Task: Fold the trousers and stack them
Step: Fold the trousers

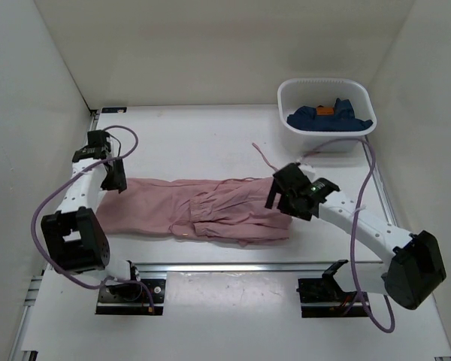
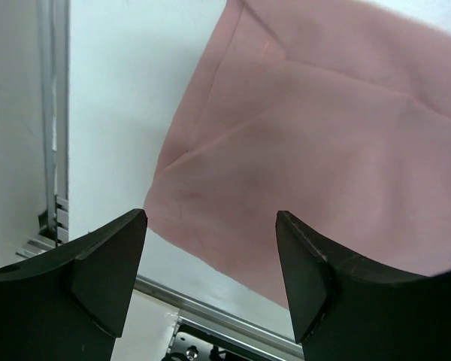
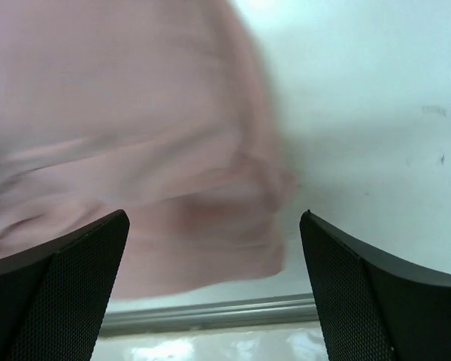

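My right gripper should go down and back next, onto the trousers' waist edge by the near corner [image 1: 286,225] [image 3: 270,197] below it, because that waist edge shows between its open fingers.
The dusty-pink trousers [image 1: 192,208] lie flat across the table, folded lengthwise, legs to the left and waist to the right, with a drawstring [image 1: 264,156] trailing behind the waist. My left gripper [image 1: 114,180] is open and empty, hovering at the leg ends, whose pink corner shows in the left wrist view [image 2: 323,143]. My right gripper [image 1: 282,204] is open and empty above the waist end, which fills the left of the right wrist view [image 3: 135,143].
A white basket [image 1: 286,101] at the back right holds dark blue garments [image 1: 327,119] with an orange patch. Metal rails [image 1: 233,265] run along the table's near edge. White walls close in the left, back and right sides.
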`<state>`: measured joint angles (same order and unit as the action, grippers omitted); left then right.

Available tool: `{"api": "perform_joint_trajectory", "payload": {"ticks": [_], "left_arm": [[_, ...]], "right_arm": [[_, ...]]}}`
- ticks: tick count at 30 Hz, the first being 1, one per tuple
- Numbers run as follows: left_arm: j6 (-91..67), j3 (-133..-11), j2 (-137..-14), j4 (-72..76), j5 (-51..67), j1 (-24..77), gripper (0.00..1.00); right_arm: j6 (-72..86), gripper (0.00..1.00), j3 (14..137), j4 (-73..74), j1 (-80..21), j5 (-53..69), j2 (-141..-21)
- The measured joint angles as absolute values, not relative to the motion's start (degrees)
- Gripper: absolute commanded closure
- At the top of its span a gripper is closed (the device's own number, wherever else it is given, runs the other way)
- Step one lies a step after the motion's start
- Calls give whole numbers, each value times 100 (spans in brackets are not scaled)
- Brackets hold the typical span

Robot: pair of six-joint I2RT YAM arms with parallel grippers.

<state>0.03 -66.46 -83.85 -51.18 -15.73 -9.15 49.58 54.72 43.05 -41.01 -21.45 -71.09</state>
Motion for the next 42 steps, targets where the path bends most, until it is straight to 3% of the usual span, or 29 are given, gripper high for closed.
{"api": "perform_joint_trajectory", "payload": {"ticks": [5, 8, 11, 12, 13, 14, 20, 23, 26, 30, 36, 38, 39, 40, 42], "left_arm": [[5, -6479, -8976, -5052, -1570, -1214, 18], [5, -6420, -9157, -4987, -1570, -1393, 18], [3, -6239, -9183, -4893, -1573, -1538, 18], [3, -6180, -9183, -4886, -1573, -1575, 18], [3, -6136, -9183, -4888, -1570, -1594, 18], [5, -6121, -9183, -4912, -1562, -1597, 18], [3, -6246, -9183, -5172, -1114, -1564, 18], [1, -6292, -9177, -5323, -840, -1363, 18], [1, -6353, -9177, -5575, -318, -1050, 18], [-1, -6567, -9181, -5859, 436, -419, 15], [3, -7028, -9686, -5808, 1092, 311, 13], [-1, -7028, -9959, -5664, 1037, 301, 19], [-10, -7028, -10114, -5586, 980, 287, 26], [-12, -7028, -10267, -5500, 941, 276, 40], [-38, -7028, -10506, -5384, 891, 270, 52]], "right_arm": [[5109, 1, 3972, 3656, -3389, -1328, -6997], [5240, 15, 3489, 3035, -3183, -882, -6987], [5389, 49, 3238, 2499, -3068, -620, -6947], [5457, 76, 3144, 2283, -3028, -554, -6947], [5502, 92, 3052, 2137, -2982, -464, -6945], [5568, 100, 2974, 1992, -2904, -366, -6934], [5468, 100, 3116, 2971, -2281, -910, -5898], [5175, 100, 4106, 4252, -2115, -1747, -5277], [4967, 100, 5446, 5358, -2307, -2556, -5446], [5256, 100, 7185, 6783, -3662, -3540, -6549], [5188, 100, 11266, 7465, -5833, -4241, -9821], [5043, 100, 12232, 7393, -6171, -4294, -10737], [4984, 100, 12534, 7341, -6276, -4292, -11089], [4897, 100, 12746, 7297, -6359, -4292, -11439], [4759, 100, 12757, 7297, -6423, -4261, -11786]]}}
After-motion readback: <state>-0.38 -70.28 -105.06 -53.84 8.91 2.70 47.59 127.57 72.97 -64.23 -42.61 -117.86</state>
